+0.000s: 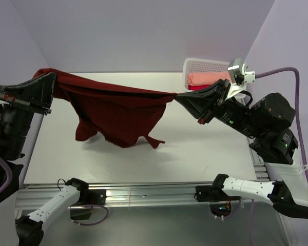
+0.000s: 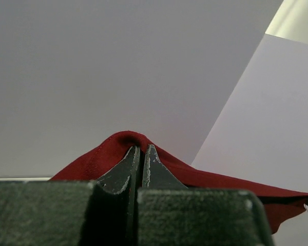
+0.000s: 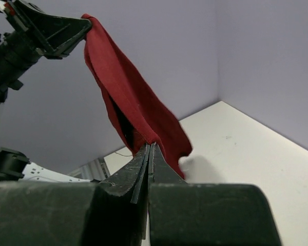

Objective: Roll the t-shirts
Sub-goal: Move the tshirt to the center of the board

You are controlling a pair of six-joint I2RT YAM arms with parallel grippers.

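Next, my left gripper moves outward and down toward the table's far edge, which lies below and outward of it, lowering the hanging shirt, and releases.
A dark maroon t-shirt (image 1: 118,110) hangs stretched in the air between my two grippers, its lower part drooping to just above the white table (image 1: 195,154). My left gripper (image 1: 52,76) is shut on its left end; in the left wrist view the cloth (image 2: 102,156) wraps over the closed tips of that gripper (image 2: 142,147). My right gripper (image 1: 177,96) is shut on its right end; in the right wrist view the shirt (image 3: 128,97) rises from the gripper (image 3: 151,145) toward the left one. A peach shirt (image 1: 208,78) and a crimson one (image 1: 195,87) lie in a basket.
A white mesh basket (image 1: 205,65) stands at the table's back right corner, just behind my right arm. Lilac walls close the back and both sides. An aluminium rail (image 1: 143,192) runs along the near edge.
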